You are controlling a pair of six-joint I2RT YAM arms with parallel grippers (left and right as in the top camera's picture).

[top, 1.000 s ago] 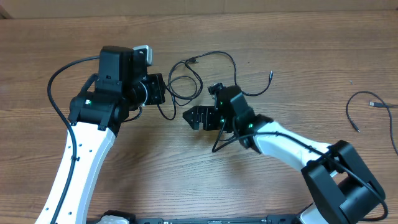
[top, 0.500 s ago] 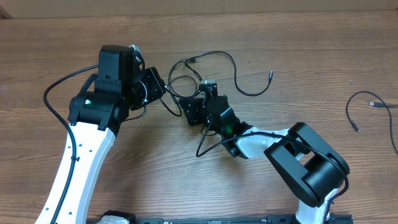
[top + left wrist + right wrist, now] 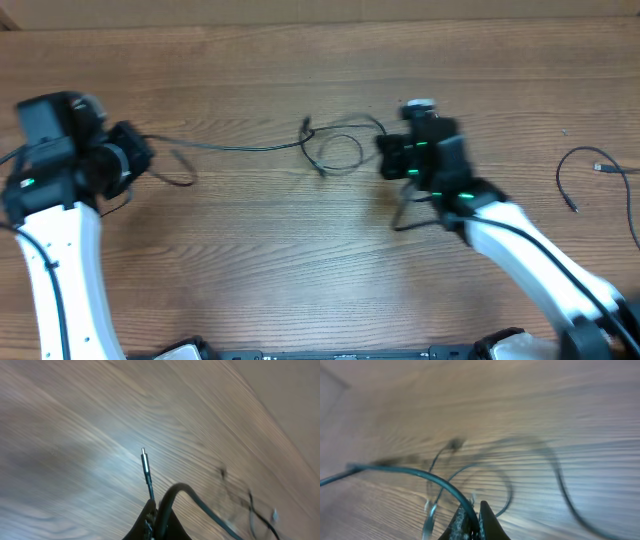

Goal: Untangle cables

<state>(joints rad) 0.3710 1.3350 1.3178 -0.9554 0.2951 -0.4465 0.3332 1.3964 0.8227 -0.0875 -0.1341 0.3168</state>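
I will move my left gripper toward the loop next, partway down over the bare tabletop short (image 3: 240,135) of it, and let go of the cable's end, because the cable is stretched nearly straight.
A thin black cable (image 3: 240,147) is stretched across the table between my two grippers, with a small loop and knot (image 3: 338,151) near its right end. My left gripper (image 3: 140,155) at the far left is shut on one end; in the left wrist view its fingertips (image 3: 156,521) pinch the cord just below a silver plug (image 3: 144,459). My right gripper (image 3: 386,158) is shut on a cord just right of the loop, and its fingertips (image 3: 476,522) clamp a curved cable (image 3: 420,474). More loops (image 3: 490,477) lie blurred beyond them.
A separate thin black cable (image 3: 590,165) with a small plug lies alone at the far right of the wooden table (image 3: 300,260). The table's far edge (image 3: 320,22) runs along the top. Thick black arm cables hang beside each arm.
The right gripper has shut on a cord. Both arms have pulled apart, left far to the left and right to the right, drawing the bundle out into a long line with one small loop.
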